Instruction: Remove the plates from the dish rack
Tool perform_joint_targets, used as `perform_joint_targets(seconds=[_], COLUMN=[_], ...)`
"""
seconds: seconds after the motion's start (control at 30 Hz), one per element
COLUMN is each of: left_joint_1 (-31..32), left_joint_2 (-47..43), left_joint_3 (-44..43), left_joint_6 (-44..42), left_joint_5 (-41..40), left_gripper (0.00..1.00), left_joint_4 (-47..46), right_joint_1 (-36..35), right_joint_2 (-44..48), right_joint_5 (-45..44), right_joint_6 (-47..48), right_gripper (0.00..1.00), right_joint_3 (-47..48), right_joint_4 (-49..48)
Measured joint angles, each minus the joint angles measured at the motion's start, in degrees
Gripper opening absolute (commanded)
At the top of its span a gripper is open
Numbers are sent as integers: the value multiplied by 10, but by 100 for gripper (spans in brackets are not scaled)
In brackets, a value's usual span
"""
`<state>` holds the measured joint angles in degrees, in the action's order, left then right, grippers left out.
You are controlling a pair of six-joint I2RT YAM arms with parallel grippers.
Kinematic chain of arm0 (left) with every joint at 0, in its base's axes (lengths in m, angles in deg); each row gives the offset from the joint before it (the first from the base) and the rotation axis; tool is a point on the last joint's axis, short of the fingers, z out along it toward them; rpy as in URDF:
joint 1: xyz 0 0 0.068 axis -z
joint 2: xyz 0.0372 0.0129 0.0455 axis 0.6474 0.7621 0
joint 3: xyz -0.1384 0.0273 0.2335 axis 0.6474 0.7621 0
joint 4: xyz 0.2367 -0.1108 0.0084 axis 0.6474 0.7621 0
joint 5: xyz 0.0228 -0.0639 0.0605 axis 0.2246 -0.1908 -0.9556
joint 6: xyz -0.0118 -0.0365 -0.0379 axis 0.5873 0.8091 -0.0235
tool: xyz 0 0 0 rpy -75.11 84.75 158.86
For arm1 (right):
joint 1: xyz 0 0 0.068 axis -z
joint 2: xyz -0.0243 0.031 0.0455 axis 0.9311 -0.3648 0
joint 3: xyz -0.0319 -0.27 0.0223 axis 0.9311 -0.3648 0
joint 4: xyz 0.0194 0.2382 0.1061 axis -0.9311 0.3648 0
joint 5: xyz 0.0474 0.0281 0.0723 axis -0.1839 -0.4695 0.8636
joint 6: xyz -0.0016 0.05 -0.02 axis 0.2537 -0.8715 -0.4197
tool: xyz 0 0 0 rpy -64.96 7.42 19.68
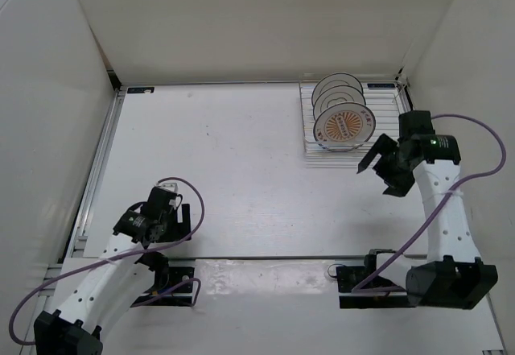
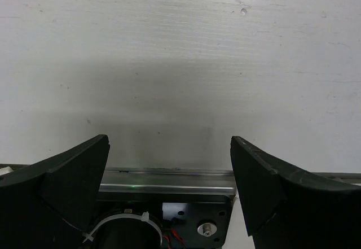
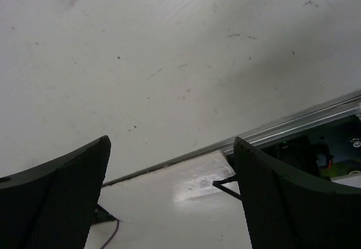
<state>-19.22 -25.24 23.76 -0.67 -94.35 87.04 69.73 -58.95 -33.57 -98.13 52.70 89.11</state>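
My right gripper reaches outward next and closes around the orange sunburst plate's upper rim. That rim lies outward of my gripper, and this plate stands frontmost.
The wire dish rack stands at the back right of the table. Three plates stand upright in it: the orange sunburst plate at the front, and two white plates with dark rings behind it. My right gripper is open and empty, just right of and in front of the rack; its wrist view shows bare table, the table's front edge and part of an arm base. My left gripper is open and empty near the front left, far from the rack; its wrist view shows bare table.
White walls enclose the table on the left, back and right. A metal rail runs along the left edge. The arm bases and purple cables sit at the near edge.
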Motion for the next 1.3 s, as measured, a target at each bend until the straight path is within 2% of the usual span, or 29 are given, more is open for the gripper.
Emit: perform_joint_targets(seconds=[0.17, 0.3, 0.43, 0.53, 0.57, 0.63, 0.7, 0.77, 0.83, 1.0, 1.3], left_joint_1=[0, 0, 0, -1, -1, -4, -14, -31, -43, -45, -45], left_joint_2=[11, 8, -10, -28, -31, -34, -37, -42, -49, -64, -35], left_joint_3=[0, 0, 0, 0, 0, 0, 0, 5, 9, 14, 18], left_joint_6=[4, 11, 18, 21, 22, 24, 25, 26, 29, 30, 31], left_joint_5=[-14, -31, -53, -63, -67, -72, -74, -80, -87, -89, -87], left_gripper=[100, 100, 100, 100, 100, 100, 100, 100, 100, 100, 100], left_joint_4=[0, 0, -1, -3, -3, -4, -9, -16, -15, -16, -16], right_joint_1=[4, 16, 38, 50, 54, 60, 60, 59, 57, 51, 48], right_joint_2=[-100, -224, -313, -313, -300, -279, -265, -276, -304, -381, -381], right_joint_5=[-40, -87, -62, -3, 26, 71, 100, 117, 128, 139, 151], right_joint_6=[-49, -108, -160, -221, -242, -285, -337, -374, -389, -391, -395], right_gripper=[90, 90, 90, 90, 82, 54, 62, 68, 68, 71, 71], right_joint_3=[137, 318, 466, 444, 405, 321, 232, 194, 204, 315, 319], right_joint_4=[46, 63, 49, 22, -1, -64, -138, -174, -186, -212, -235])
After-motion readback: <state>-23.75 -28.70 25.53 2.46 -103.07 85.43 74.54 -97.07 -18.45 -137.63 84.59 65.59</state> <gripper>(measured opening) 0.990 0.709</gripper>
